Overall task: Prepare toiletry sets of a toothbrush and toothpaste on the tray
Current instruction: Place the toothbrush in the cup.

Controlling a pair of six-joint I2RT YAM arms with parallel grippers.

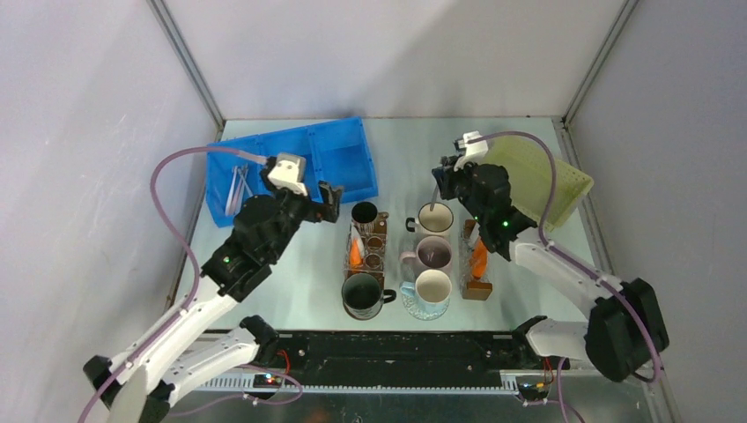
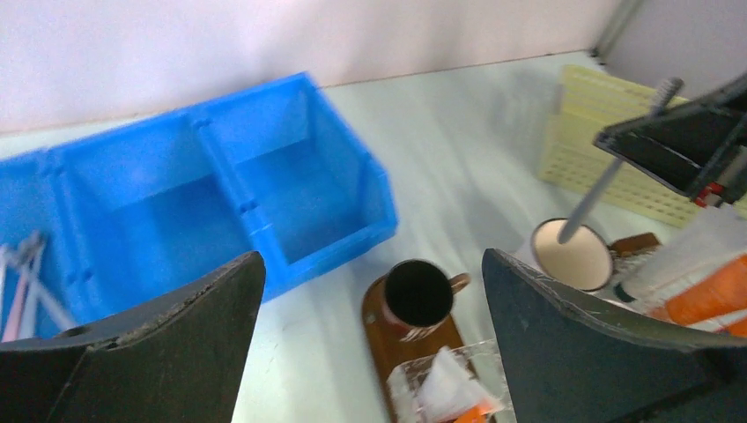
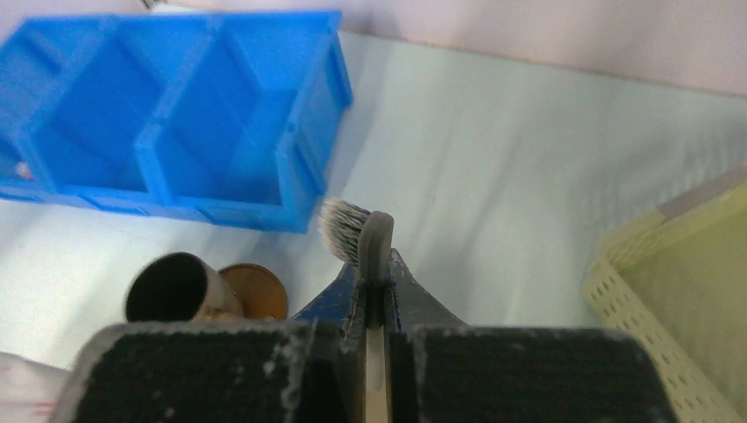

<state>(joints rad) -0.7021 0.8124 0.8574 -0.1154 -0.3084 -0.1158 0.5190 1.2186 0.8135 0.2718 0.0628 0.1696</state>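
I will next lower my right gripper toward the white mug's rim and release the grey toothbrush (image 1: pixel 434 196); its handle end already points into the white mug's opening.
My right gripper (image 1: pixel 445 181) is shut on a grey toothbrush (image 1: pixel 434 196), held bristles up with its handle end in a white mug (image 1: pixel 435 217). The bristle head (image 3: pixel 351 231) sticks out above the pinching jaws of the right gripper (image 3: pixel 377 291). My left gripper (image 1: pixel 328 201) hangs open and empty to the left of the dark mug (image 2: pixel 419 293) on a brown tray (image 2: pixel 398 339). An orange toothpaste (image 1: pixel 355 254) lies in a clear box on that tray. Another toothpaste (image 1: pixel 478 260) stands on the right tray (image 1: pixel 477 289). More toothbrushes (image 1: pixel 238 187) lie in the blue bin (image 1: pixel 335 159).
A pale yellow basket (image 1: pixel 537 181) lies tilted at the back right, close behind the right arm. A pink mug (image 1: pixel 432 253) and a cream mug (image 1: pixel 432 286) stand between the trays, and a black mug (image 1: pixel 363 293) at the left tray's near end.
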